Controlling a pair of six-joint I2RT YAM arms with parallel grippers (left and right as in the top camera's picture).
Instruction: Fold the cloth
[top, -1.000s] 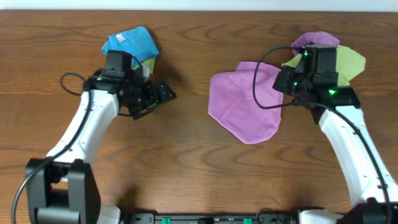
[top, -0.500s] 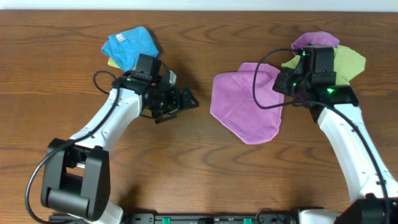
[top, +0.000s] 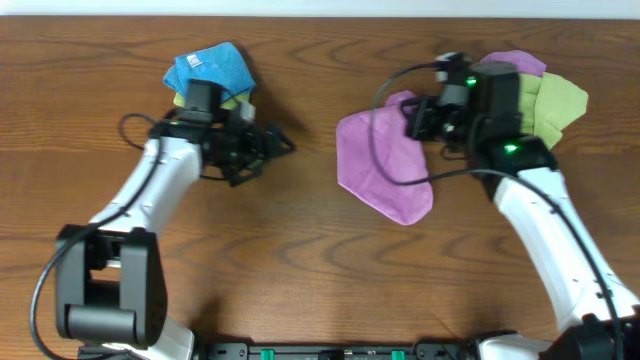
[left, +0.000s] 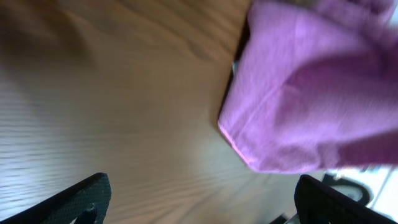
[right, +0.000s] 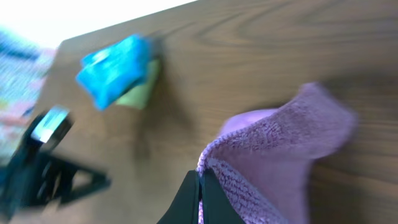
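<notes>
The robot should bring its right gripper down and to the left in the overhead view, over the bare tabletop (top: 291, 189) beside the cloth, and release where space is open.
A purple cloth (top: 385, 168) lies in the middle of the wooden table, partly folded over itself. My right gripper (top: 418, 118) is shut on its upper right edge and holds that edge lifted; in the right wrist view the fingers (right: 201, 186) pinch the purple cloth (right: 280, 149). My left gripper (top: 275, 147) is open and empty, left of the cloth and apart from it. In the left wrist view the cloth (left: 311, 93) fills the upper right, beyond the open fingers (left: 199, 202).
A blue cloth (top: 210, 70) over a yellow-green one lies at the back left, behind the left arm. A pile of purple and yellow-green cloths (top: 550, 92) lies at the back right, partly under the right arm.
My right gripper has moved left over the purple cloth, carrying its edge; the cloth is narrower now. My left gripper swung toward the cloth, then drew back a little to the left.
</notes>
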